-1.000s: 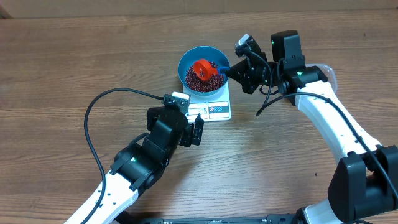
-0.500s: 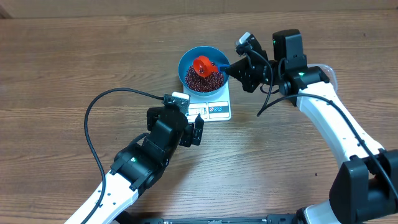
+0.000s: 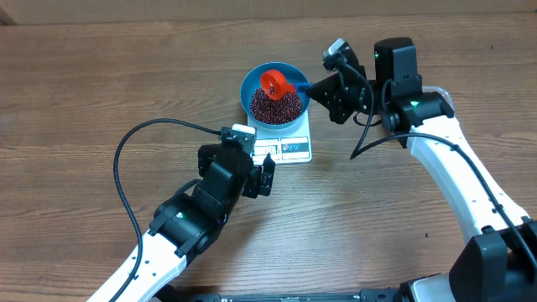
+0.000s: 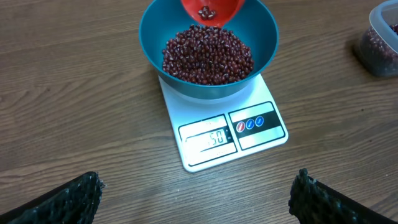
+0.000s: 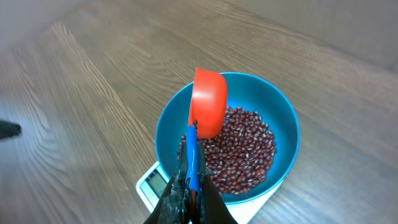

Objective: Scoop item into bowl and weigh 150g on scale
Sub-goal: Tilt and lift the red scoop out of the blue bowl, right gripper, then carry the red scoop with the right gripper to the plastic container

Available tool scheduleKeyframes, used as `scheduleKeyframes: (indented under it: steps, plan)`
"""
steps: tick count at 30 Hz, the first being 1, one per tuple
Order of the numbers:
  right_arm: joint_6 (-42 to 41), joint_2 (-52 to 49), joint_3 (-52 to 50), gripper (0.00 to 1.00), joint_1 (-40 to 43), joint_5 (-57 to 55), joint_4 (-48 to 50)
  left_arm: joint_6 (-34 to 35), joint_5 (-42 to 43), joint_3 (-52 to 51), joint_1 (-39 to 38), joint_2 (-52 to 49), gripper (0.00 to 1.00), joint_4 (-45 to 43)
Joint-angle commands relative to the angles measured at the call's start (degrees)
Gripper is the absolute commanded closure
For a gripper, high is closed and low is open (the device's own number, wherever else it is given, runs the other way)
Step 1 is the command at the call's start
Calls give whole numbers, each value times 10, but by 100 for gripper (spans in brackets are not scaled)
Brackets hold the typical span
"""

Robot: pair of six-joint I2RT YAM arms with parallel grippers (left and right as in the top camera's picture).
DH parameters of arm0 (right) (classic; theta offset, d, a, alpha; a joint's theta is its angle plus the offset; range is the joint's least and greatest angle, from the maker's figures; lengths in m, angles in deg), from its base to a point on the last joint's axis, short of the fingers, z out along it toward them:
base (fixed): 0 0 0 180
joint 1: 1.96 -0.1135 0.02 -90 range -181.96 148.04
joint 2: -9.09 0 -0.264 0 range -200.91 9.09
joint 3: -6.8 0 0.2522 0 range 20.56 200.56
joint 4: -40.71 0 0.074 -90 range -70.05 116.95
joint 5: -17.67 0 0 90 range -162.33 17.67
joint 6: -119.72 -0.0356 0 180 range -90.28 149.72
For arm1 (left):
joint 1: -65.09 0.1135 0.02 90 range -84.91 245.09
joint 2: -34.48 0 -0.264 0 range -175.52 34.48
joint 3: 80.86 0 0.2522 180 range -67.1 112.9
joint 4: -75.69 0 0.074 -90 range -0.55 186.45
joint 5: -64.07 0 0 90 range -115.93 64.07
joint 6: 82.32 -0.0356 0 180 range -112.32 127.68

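The clear tub is to the right of my right gripper in the overhead view. The scale reads 150 g, so I will move over the tub, lower the scoop into it and let go.
The blue bowl stands on the white scale and holds a heap of dark red beans. In the left wrist view the beans cover the bowl's bottom, and the scale has a lit display. An orange scoop with a blue handle hangs tilted over the bowl's far side, a few beans in its mouth. My right gripper is shut on the scoop's handle. My left gripper stands open above bare table in front of the scale.
A clear plastic tub with more beans stands to the right of the scale. A black cable loops over the table left of the left arm. The right arm reaches in from the right side.
The right gripper has drawn the scoop a little up and toward the bowl's far rim. The left arm has not moved.
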Motion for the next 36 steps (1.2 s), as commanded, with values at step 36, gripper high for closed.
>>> scheduleKeyframes:
  steps: [36]
  plan:
    - [-167, 180, 23, 96, 349, 3, -211, 9, -6, 13, 3, -1, 0, -2]
